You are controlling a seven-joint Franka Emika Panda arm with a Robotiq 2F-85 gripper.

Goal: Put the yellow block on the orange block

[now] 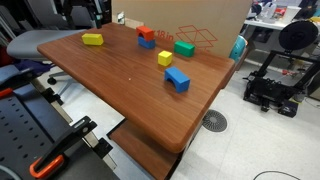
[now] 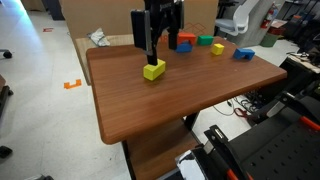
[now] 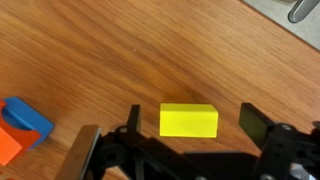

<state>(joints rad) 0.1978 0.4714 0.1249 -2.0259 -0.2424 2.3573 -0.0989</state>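
Observation:
The gripper should next go down over the yellow block point(image 2: 154, 71) point(image 3: 189, 120) until its fingers are beside the short ends and then close, because the block is already between the open fingers.
The yellow block point(image 3: 189, 120) lies flat on the wooden table point(image 3: 120, 50), and it shows in both exterior views point(image 1: 92, 39) point(image 2: 153, 70). My gripper point(image 3: 193, 122) is open, with one finger on each side of the block and a gap to both. In an exterior view the gripper point(image 2: 150, 52) hangs just above the block. The orange block point(image 1: 146, 33) point(image 2: 186, 39) sits on a blue block point(image 1: 148, 43) farther along the table. Both show at the left edge of the wrist view, orange point(image 3: 8, 142) and blue point(image 3: 27, 117).
A green block point(image 1: 184, 47) point(image 2: 205, 41), a chunkier greenish-yellow block point(image 1: 165, 58) point(image 2: 218, 48) and a second blue block point(image 1: 177, 79) point(image 2: 244, 53) lie on the table. A cardboard box point(image 1: 200, 25) stands at the table's back edge. Chairs and a 3D printer point(image 1: 275, 80) stand around.

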